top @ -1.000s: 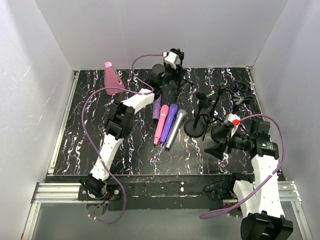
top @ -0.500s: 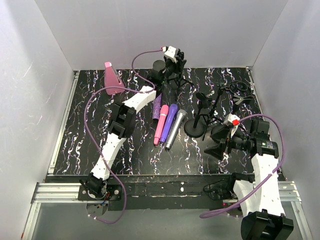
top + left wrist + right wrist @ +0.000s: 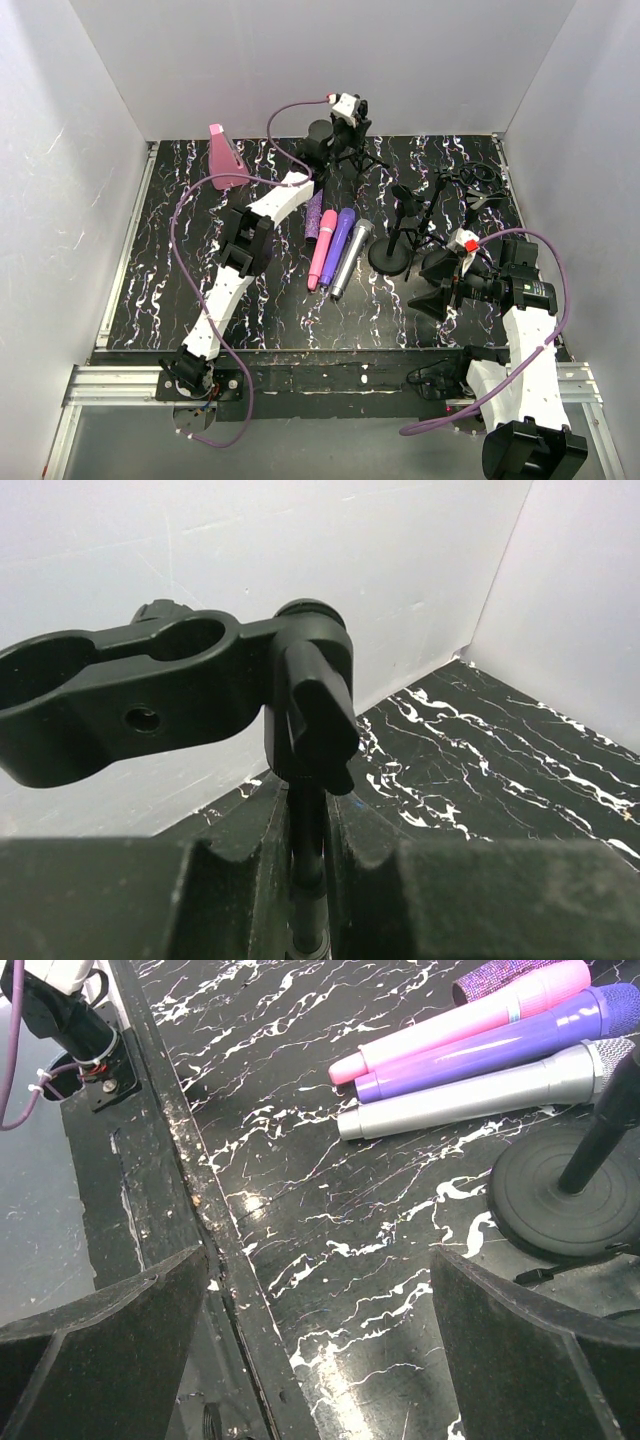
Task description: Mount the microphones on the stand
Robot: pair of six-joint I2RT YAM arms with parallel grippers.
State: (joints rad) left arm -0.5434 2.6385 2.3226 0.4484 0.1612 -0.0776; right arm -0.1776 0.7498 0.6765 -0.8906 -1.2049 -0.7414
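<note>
My left gripper needs to carry the stand back and to the left in the top view next and release it on the bare tabletop beside the pink microphone.
Four microphones lie side by side mid-table: glittery purple [image 3: 314,213], pink [image 3: 322,248], plain purple [image 3: 338,238] and silver-grey [image 3: 352,258]. At the back stands a black tripod stand [image 3: 352,158]. My left gripper [image 3: 347,128] is shut on its thin upright pole [image 3: 308,865], just under the knob [image 3: 312,708] and the empty clip [image 3: 120,695]. My right gripper [image 3: 440,285] hangs open at the front right with nothing between its fingers. Its wrist view shows the pink [image 3: 470,1018], purple [image 3: 500,1045] and silver-grey [image 3: 470,1090] microphones ahead.
A second black stand with a round base [image 3: 390,256] and clips on top stands right of the microphones, its base [image 3: 560,1200] close to my right gripper. More black stand parts [image 3: 472,188] sit back right. A pink wedge block [image 3: 224,157] is back left. White walls enclose the table.
My left gripper has shifted slightly back and right and closed on the tripod stand's pole. The right arm and the microphones have not moved.
</note>
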